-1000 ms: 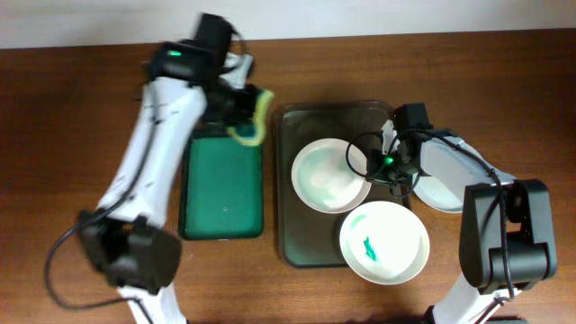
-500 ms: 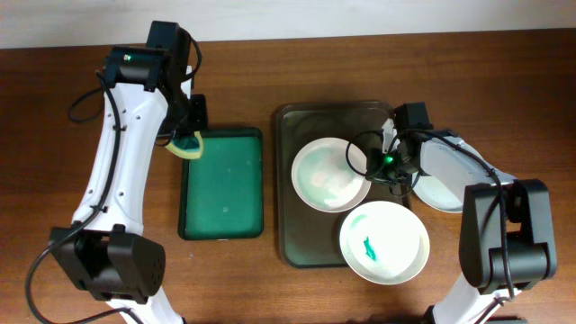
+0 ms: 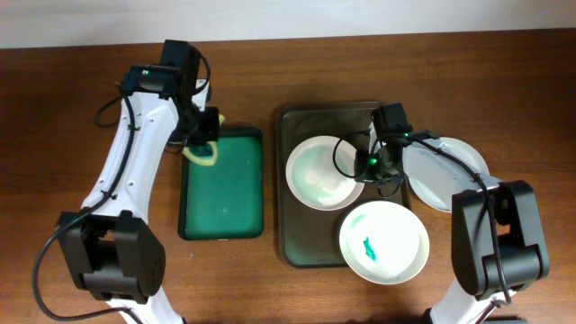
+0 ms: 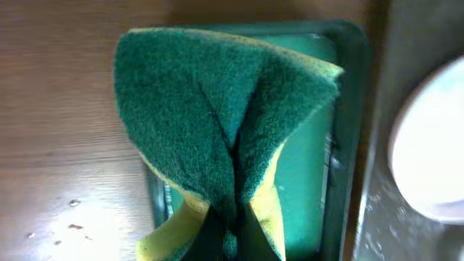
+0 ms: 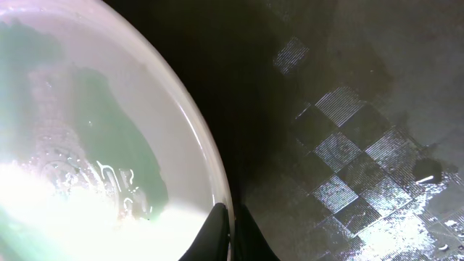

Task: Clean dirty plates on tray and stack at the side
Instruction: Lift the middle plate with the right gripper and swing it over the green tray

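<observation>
The clean white plate lies off the trays, so next my right gripper should move up, tilt the plate it holds over the green tray, then swing back to the right and release it on that clean plate.
My left gripper is shut on a green and yellow cloth, folded between the fingers, over the top left corner of the green tray. My right gripper is shut on the right rim of a white plate smeared with faint green, which rests on the dark tray. The rim shows pinched between the fingers in the right wrist view. A second white plate with a green stain lies at the tray's front right. A clean white plate lies on the table right of the tray.
The green tray lies left of the dark tray on the brown wooden table. Water drops lie on the wood left of the green tray. The dark tray's surface is wet.
My left arm swung left with the cloth, then came down over the green tray's corner. My right gripper shifted the smeared plate slightly left.
</observation>
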Robot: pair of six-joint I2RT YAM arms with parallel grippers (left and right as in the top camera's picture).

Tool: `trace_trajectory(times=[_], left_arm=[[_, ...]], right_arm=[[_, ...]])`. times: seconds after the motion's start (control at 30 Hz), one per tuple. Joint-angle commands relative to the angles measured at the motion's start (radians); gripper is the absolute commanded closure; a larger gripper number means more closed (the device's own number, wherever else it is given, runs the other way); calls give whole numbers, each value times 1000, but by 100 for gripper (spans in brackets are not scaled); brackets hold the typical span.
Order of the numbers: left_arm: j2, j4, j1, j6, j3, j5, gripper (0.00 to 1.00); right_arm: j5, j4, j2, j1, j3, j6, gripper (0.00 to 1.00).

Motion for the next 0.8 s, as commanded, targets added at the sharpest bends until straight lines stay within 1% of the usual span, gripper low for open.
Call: trace_trajectory(times=[0.0,0.13,0.27,0.3,0.37,0.5,0.57,0.67,0.77], left_arm=[[-40,0,1,130,-7,165,100],[-154,-16,1,114,-7,159,100],[-270,-68,0,64,-7,160,100],[-281,-81,1,60,-7,160,100],[-291,-107,1,56,-7,159,100],[-290,-68,1,53,-42,159,100],[-290,-56,1,53,-60,160,100],[-290,-47,1,53,-66,160,100],[-290,-44,1,52,-66,155,100]], right_arm=[[27,-84,-8,-11,113,5,96],[27,-293,-9,-16,319,-25,96],[27,-397,-9,-16,435,-25,96],[26,-404,-9,-16,443,-25,96],[-46,-405,-9,-16,448,-25,96],[-132,-398,-9,5,447,-25,96],[-132,-394,-8,33,447,-24,96],[-131,-354,-7,111,447,-21,96],[-62,-304,-7,200,447,59,96]])
